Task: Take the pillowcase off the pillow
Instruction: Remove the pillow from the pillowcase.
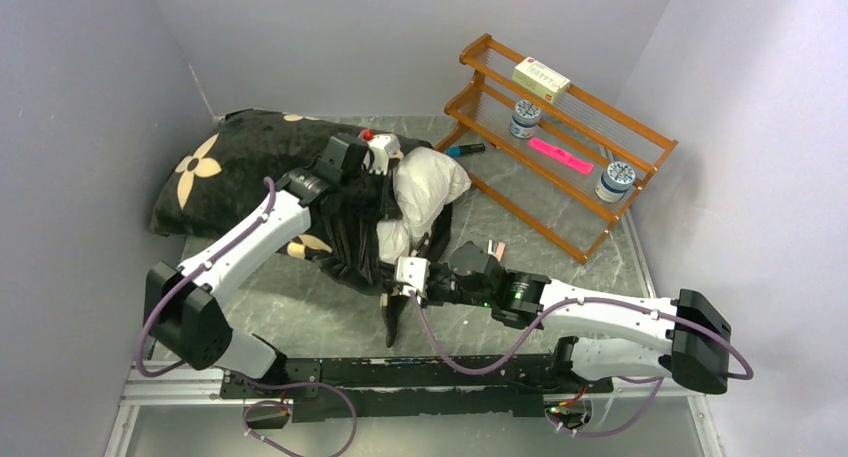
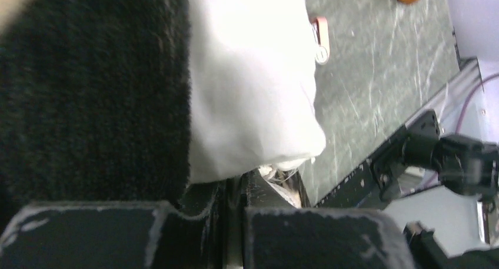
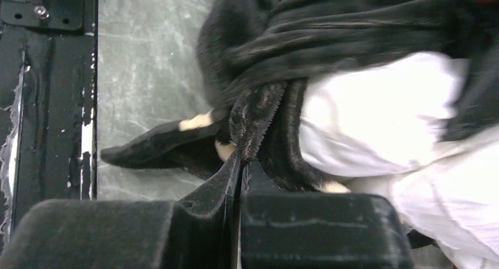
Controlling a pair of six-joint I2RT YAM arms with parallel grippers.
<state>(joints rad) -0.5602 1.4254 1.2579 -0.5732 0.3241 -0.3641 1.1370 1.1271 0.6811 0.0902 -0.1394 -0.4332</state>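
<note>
My left gripper will rise next with the fold of white pillow (image 2: pixel 230 168) in its fingers beside the black plush (image 2: pixel 88 92), lift it clear, and let it go.
The black pillowcase (image 1: pixel 235 177) with tan flowers lies at the back left, bunched towards the middle. The white pillow (image 1: pixel 430 182) bulges out of its open end. My left gripper (image 1: pixel 392 167) sits at that opening; in the left wrist view (image 2: pixel 235 183) its jaws are shut on the pillow's white corner (image 2: pixel 247 80), next to black plush (image 2: pixel 88 92). My right gripper (image 1: pixel 395 277) is nearer the front and is shut on the pillowcase's edge. In the right wrist view (image 3: pixel 241 160) a fold of plush (image 3: pixel 259 110) runs into the jaws, with the pillow (image 3: pixel 382 116) to its right.
A wooden two-tier rack (image 1: pixel 640 167) stands at the back right with a box (image 1: pixel 541 79), two jars (image 1: pixel 524 118) and a pink item (image 1: pixel 560 154). A blue marker (image 1: pixel 465 149) lies near it. A small pink object (image 1: pixel 497 249) lies beside the right wrist. Walls close in on the left and right.
</note>
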